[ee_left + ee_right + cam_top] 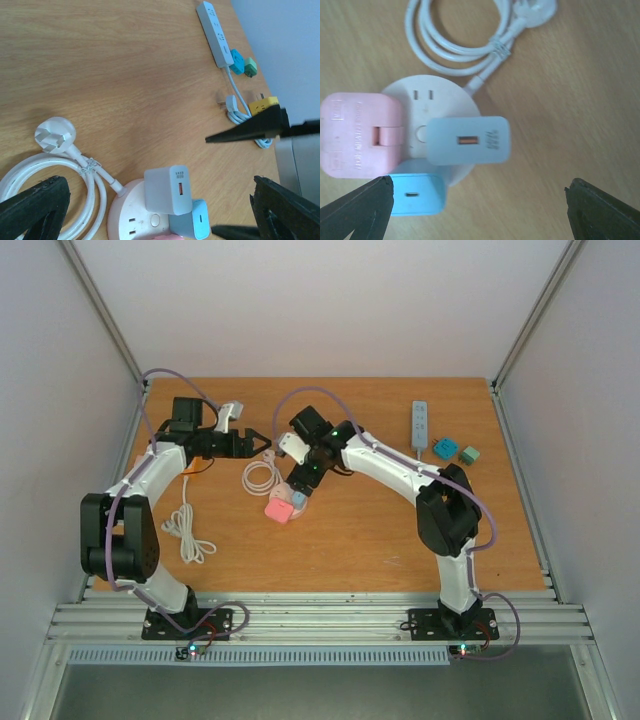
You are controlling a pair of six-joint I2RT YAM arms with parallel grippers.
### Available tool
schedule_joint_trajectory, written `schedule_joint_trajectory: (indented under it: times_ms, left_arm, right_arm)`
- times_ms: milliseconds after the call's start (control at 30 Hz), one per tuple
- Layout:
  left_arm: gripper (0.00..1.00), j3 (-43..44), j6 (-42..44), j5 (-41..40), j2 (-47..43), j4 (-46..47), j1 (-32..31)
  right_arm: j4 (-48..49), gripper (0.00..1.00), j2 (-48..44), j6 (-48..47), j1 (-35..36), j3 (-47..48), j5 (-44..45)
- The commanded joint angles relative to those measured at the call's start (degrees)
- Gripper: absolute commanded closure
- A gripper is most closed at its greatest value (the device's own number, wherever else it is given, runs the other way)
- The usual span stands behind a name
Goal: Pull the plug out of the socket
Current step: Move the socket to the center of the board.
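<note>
The white USB plug's narrow ends need to be between my right gripper's fingers, so I need to lower my right gripper next until its fingers are on either side of them, then close it.
A round white socket (437,95) lies on the wooden table, its white cord coiled (260,477) beside it. Three plugs stand in it: a pink one (360,135), a white USB one (468,140) and a blue one (415,194). My right gripper (477,182) hangs open directly above them, touching nothing. In the top view it (300,482) sits over the socket, with the pink plug (279,510) showing below it. My left gripper (266,443) stands open to the upper left, empty. Its own view shows the white plug (167,190) and the socket (131,212) between its fingers.
A white power strip (419,425) and two teal adapters (445,449) lie at the back right. A yellow adapter (264,105) shows in the left wrist view. Another white cable (187,530) is bundled by the left arm.
</note>
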Motion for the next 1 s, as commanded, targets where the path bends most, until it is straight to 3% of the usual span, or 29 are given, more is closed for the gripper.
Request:
schedule_joint_trajectory:
  times_ms: [0, 533, 967]
  left_arm:
    - [0.01, -0.97, -0.77, -0.82, -1.36, 3.06, 0.86]
    - [0.01, -1.91, -1.13, -0.34, -1.59, 4.61, 0.85]
    - [0.01, -1.67, -1.48, -0.06, -1.43, 4.5, 0.86]
  right_arm:
    - [-0.46, 0.06, 1.57, 2.12, 2.11, 2.85, 3.35]
    - [-1.78, 0.12, 8.61, 4.97, 2.16, 7.16, 4.94]
    - [-2.3, 0.5, 8.78, 0.82, 2.19, 7.5, -0.7]
